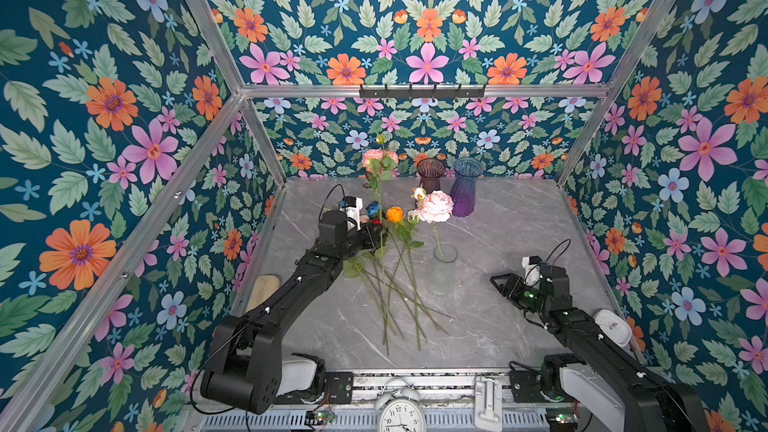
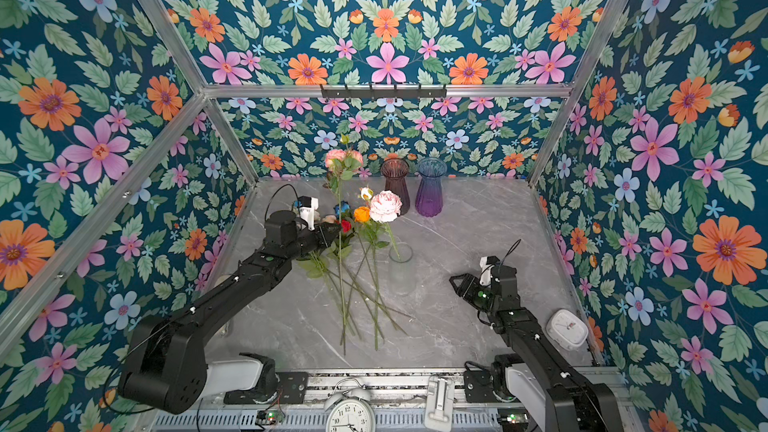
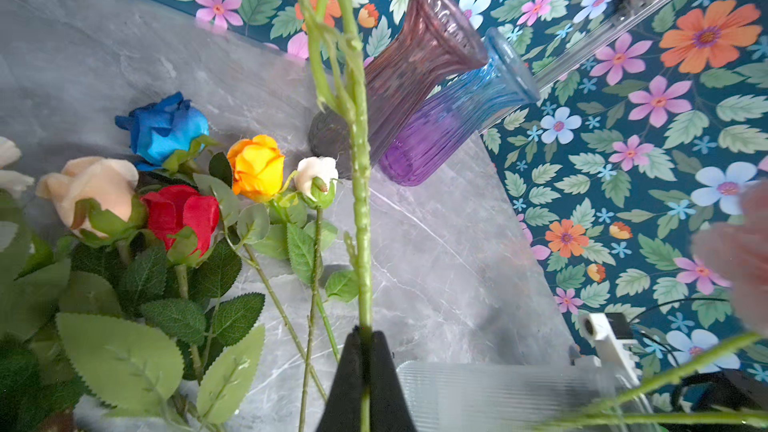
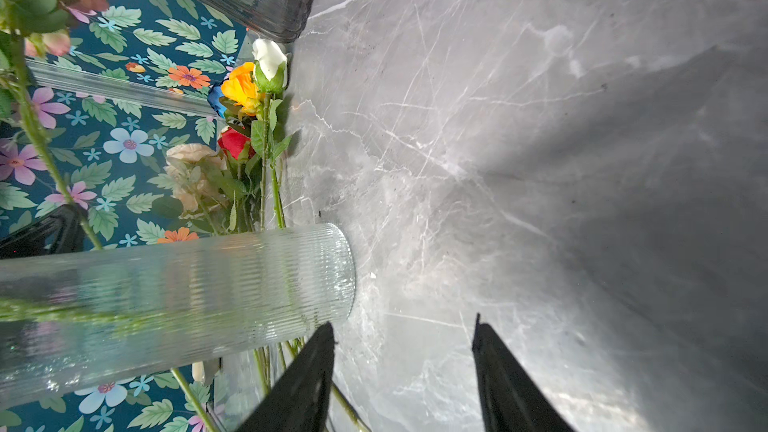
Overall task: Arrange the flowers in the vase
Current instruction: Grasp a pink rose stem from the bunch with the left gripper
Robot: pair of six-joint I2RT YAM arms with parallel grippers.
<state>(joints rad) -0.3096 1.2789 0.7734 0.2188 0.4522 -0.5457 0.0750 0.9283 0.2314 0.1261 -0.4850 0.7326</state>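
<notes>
I will lower my left gripper and pull it back over the leafy stems of the lying roses to let go of the pink-peach flower [image 1: 374, 157], because the flower still stands upright above them.
In both top views my left gripper [image 1: 380, 238] [image 2: 336, 235] is shut on the green stem [image 3: 360, 201] of a pink-peach flower [image 1: 374, 157], which stands upright above the table. The left wrist view shows the black fingertips [image 3: 353, 351] pinching that stem. Blue [image 3: 164, 128], yellow-orange [image 3: 257, 168], red [image 3: 180, 216], white [image 3: 318, 174] and peach [image 3: 93, 189] roses lie on the table beside it. The clear ribbed vase [image 1: 444, 274] [image 4: 187, 292] holds one pale pink ruffled flower [image 1: 435, 206]. My right gripper [image 1: 496, 282] [image 4: 403, 324] is open and empty, low, just right of the vase.
A maroon vase [image 1: 431, 174] and a blue-purple vase [image 1: 466, 193] stand at the back of the grey marble table [image 1: 519, 243]. An alarm clock [image 1: 401, 413] sits at the front edge, a white box [image 1: 613, 326] at the right edge, a wooden piece [image 1: 259, 290] at the left.
</notes>
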